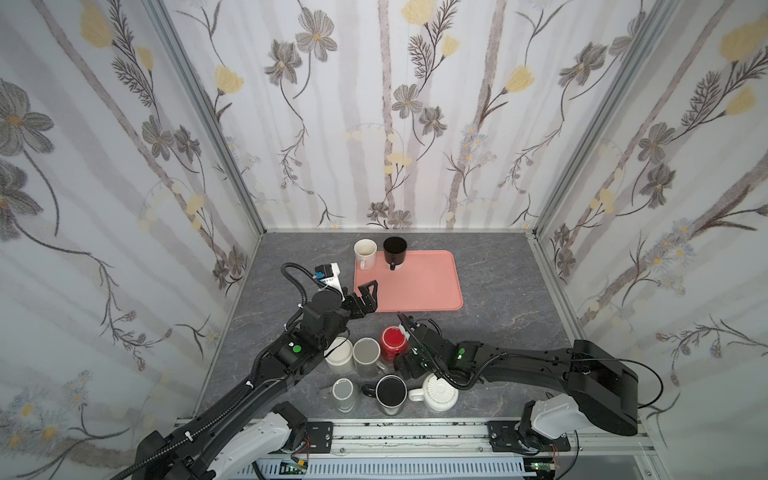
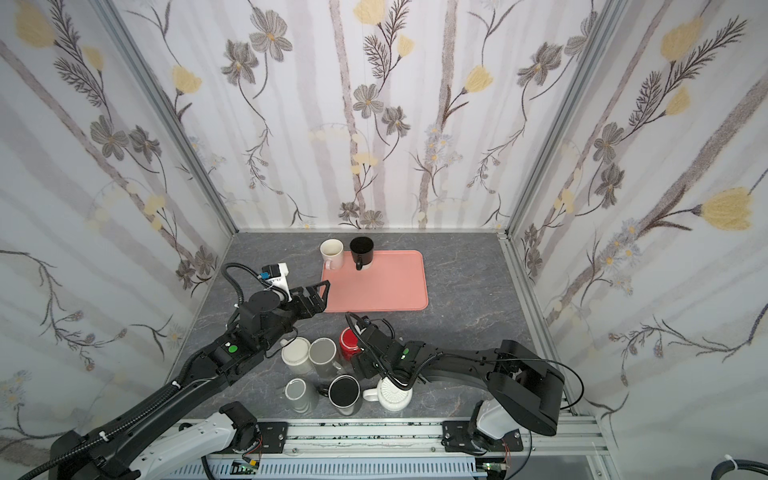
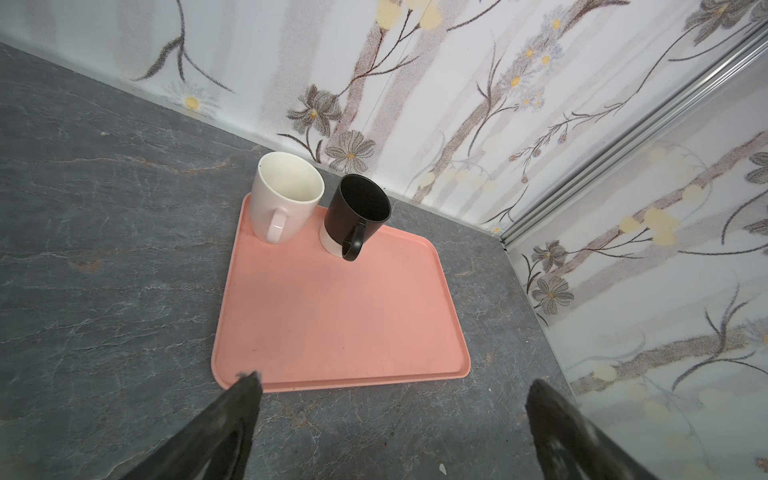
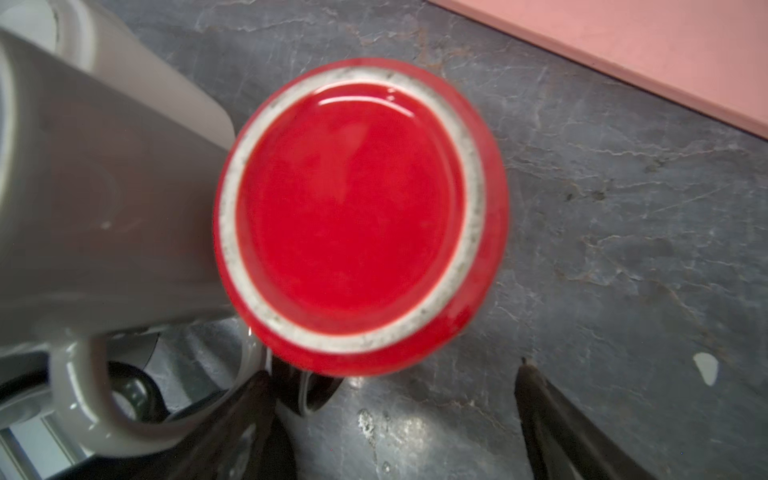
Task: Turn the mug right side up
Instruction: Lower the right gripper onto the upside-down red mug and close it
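Observation:
I need to raise my right gripper clear of the red mug, then lower its fingers around the black handle (image 4: 316,389), which sits beside one finger rather than between both.
A red mug (image 1: 392,338) (image 2: 348,340) stands upside down on the grey table, its white-ringed base (image 4: 353,216) facing up. My right gripper (image 1: 406,326) (image 4: 392,370) hovers just beside and above it, open, with its fingers apart and nothing between them. The mug sits just ahead of the fingertips, pressed against a grey upside-down mug (image 4: 104,199). My left gripper (image 1: 368,296) (image 3: 395,380) is open and empty, over bare table at the near left corner of the pink tray (image 1: 428,291) (image 3: 332,324).
A cream mug (image 1: 365,251) (image 3: 286,195) and a black mug (image 1: 394,251) (image 3: 357,212) stand upright at the tray's far left. Several more upside-down mugs crowd the front: white (image 1: 338,353), grey (image 1: 366,353), small grey (image 1: 344,390), black-based (image 1: 390,392), ribbed white (image 1: 438,390).

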`<state>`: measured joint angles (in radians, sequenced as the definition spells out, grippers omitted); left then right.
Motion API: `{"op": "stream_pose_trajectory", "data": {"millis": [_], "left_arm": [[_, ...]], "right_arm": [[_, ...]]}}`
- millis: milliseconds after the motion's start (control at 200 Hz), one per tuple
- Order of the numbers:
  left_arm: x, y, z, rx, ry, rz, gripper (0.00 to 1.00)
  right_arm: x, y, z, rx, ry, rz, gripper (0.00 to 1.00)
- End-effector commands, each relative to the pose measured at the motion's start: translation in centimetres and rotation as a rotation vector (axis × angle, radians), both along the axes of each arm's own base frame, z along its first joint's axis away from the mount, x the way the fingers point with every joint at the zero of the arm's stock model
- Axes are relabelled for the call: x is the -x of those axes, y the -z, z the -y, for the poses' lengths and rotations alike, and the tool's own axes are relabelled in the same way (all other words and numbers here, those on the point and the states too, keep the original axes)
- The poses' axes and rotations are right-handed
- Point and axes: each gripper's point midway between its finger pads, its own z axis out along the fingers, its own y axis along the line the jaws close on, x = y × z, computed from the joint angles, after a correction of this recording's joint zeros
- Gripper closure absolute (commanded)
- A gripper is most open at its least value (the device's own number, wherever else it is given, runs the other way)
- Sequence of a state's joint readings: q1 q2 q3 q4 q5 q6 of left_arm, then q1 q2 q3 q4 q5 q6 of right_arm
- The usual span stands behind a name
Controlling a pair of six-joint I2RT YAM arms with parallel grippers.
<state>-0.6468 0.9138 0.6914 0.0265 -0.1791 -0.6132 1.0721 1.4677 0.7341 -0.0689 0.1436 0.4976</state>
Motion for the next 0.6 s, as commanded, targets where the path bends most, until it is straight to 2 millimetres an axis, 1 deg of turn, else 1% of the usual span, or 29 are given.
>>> {"op": "stream_pose_trajectory", "data": {"millis": [0, 115, 195, 275, 330, 385, 450, 510, 559, 594], "left_arm": [[-0.1, -0.7, 0.0, 0.032, -0.004, 0.017, 0.00], [-0.1, -0.4, 0.1, 0.032, 0.000, 0.013, 0.00], [-0.1, -0.4, 0.2, 0.034, 0.002, 0.013, 0.00], [-0.2, -0.3, 0.2, 0.033, 0.001, 0.012, 0.00], [-0.2, -0.3, 0.1, 0.031, 0.001, 0.012, 0.00], [-0.2, -0.4, 0.2, 0.033, 0.002, 0.013, 0.00], [-0.2, -0.4, 0.2, 0.033, 0.002, 0.013, 0.00], [-0.2, -0.4, 0.3, 0.035, 0.007, 0.014, 0.00], [-0.3, -0.4, 0.2, 0.034, 0.005, 0.013, 0.00], [-0.3, -0.5, 0.3, 0.035, 0.007, 0.013, 0.00]], "right_arm": [[-2.2, -1.4, 1.8, -0.032, 0.129, 0.059, 0.13], [-3.6, -1.9, 4.0, -0.038, 0.197, 0.076, 0.16], [-3.9, -2.5, 4.5, -0.053, 0.178, 0.091, 0.19], [-3.5, -3.7, 3.8, -0.084, 0.096, 0.122, 0.20], [-2.5, -4.5, 2.5, -0.126, -0.005, 0.124, 0.21], [-1.7, -4.9, 1.4, -0.149, -0.085, 0.116, 0.25], [-1.5, -4.6, 1.0, -0.120, -0.122, 0.099, 0.32], [-1.6, -4.1, 0.7, -0.082, -0.149, 0.086, 0.40], [-1.5, -3.3, 0.5, -0.047, -0.164, 0.064, 0.45], [-1.4, -2.4, 0.8, -0.021, -0.164, 0.049, 0.48]]}}
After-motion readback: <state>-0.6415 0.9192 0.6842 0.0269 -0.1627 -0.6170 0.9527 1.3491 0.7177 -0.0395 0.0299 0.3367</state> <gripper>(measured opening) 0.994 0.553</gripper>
